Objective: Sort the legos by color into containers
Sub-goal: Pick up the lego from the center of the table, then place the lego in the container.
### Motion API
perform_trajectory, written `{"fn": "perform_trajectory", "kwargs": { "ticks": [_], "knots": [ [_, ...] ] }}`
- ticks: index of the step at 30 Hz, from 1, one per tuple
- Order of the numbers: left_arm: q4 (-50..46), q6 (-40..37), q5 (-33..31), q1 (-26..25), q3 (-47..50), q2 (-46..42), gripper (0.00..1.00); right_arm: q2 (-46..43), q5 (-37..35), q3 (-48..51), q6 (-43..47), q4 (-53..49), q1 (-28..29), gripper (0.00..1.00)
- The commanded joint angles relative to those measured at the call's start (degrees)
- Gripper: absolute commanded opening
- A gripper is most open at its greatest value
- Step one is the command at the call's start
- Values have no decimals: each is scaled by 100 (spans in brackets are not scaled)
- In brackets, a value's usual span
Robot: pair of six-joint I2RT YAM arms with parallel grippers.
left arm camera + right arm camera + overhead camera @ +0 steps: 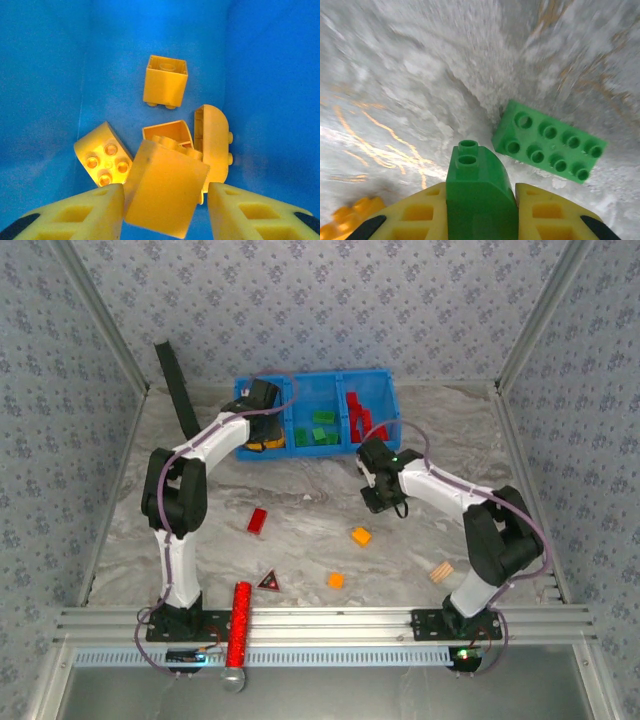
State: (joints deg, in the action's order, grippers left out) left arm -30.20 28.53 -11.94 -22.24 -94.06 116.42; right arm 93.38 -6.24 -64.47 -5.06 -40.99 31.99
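Observation:
The robot's right gripper should next lift up and outward over the blue tray's middle section with the green bricks, then go down and let go of the curved brick (477, 192).
The blue tray (385, 378) stands at the back, with yellow bricks in its left compartment, green in the middle and red on the right. My left gripper (262, 403) hangs over the left compartment (60, 75). It (165, 194) is open around a tilted yellow brick (165, 192), which touches the left finger and stands apart from the right one. Several yellow bricks (165, 82) lie below. In front of the tray, my right gripper (380, 495) (480, 195) is shut on a green curved brick (477, 192). A flat green eight-stud brick (550, 145) lies on the table beyond it.
Loose on the marble table are a red brick (258, 521) and two orange bricks (361, 536) (336, 580). A tan wooden block (441, 571), a dark triangle (269, 581) and a red cylinder (240, 618) lie near the front. A black strip (178, 390) leans at the back left.

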Motion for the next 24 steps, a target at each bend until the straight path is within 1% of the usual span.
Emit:
{"fn": "perform_trajectory", "kwargs": {
  "ticks": [1,5,9,13,18,24],
  "knots": [
    [-83,-19,70,-17,-143,117,50,-315,14,-617,144,-302,84,18],
    [84,-11,54,9,46,-159,52,-276,79,-1257,495,-171,139,18],
    [120,-121,67,57,132,-709,56,160,106,-2083,954,-1,137,18],
    [12,-336,50,62,172,-1437,58,913,172,-3123,1346,99,90,17],
    [-244,-561,67,79,356,-2331,61,1964,451,-4383,1716,276,63,17],
    [-727,-607,99,88,744,-3227,63,3348,647,-6082,2014,-8,53,16]
  ]
}}
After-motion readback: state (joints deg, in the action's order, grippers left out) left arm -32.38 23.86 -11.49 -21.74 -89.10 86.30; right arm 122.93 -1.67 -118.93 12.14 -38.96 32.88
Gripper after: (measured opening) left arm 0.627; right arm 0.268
